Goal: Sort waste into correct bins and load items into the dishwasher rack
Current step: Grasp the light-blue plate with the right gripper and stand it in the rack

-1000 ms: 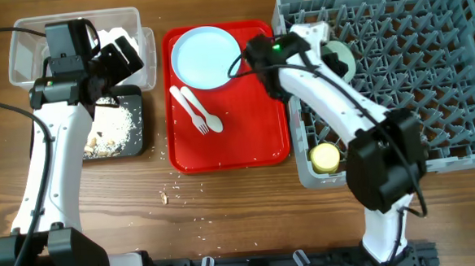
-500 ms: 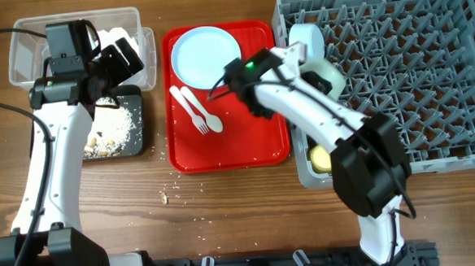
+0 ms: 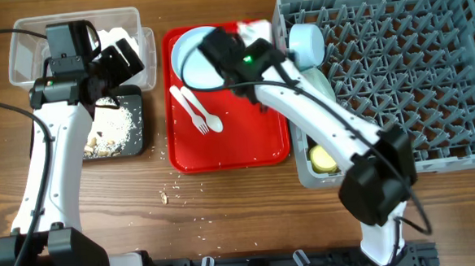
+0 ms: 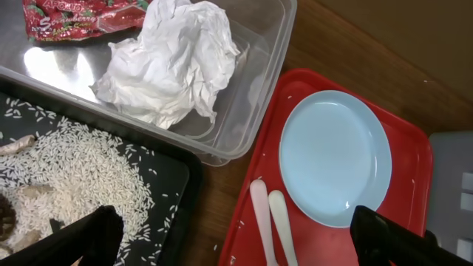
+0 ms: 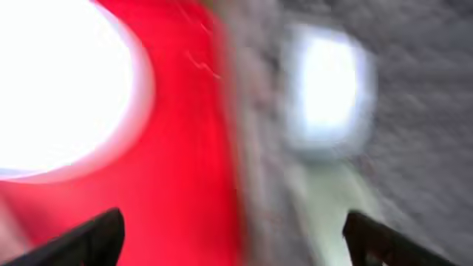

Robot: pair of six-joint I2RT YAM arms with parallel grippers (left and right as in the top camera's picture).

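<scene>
My right gripper will go down and to the left in its wrist view, onto the pale blue plate's rack-side rim (image 5: 150, 92), because the bare red tray beside it leaves room for the fingers.
My right gripper (image 3: 231, 45) hangs open and empty over the red tray, above the right part of the pale blue plate (image 3: 191, 64). Its own view is motion-blurred: open gripper (image 5: 235, 240), plate (image 5: 59, 89) at left, pale blue bowl (image 5: 325, 81) and pale green bowl (image 5: 332, 199) at right. In the dishwasher rack (image 3: 405, 67) sit the blue bowl (image 3: 306, 41), green bowl (image 3: 323, 81) and yellow cup (image 3: 325, 158). The white fork and spoon (image 3: 197, 111) lie on the tray. My left gripper (image 3: 124, 61) (image 4: 236, 244) is open above the bins.
The clear tub (image 4: 259, 96) holds a red wrapper (image 4: 66, 18) and crumpled tissue (image 4: 174, 63). The black tray (image 4: 174, 185) beside it holds rice scraps (image 4: 66, 170). The red serving tray (image 3: 246, 141) lies between the bins and the rack. Crumbs (image 3: 165, 197) dot the wooden table.
The right gripper has opened, left the pale green bowl standing in the rack, and swung left over the red tray. The left arm has not moved.
</scene>
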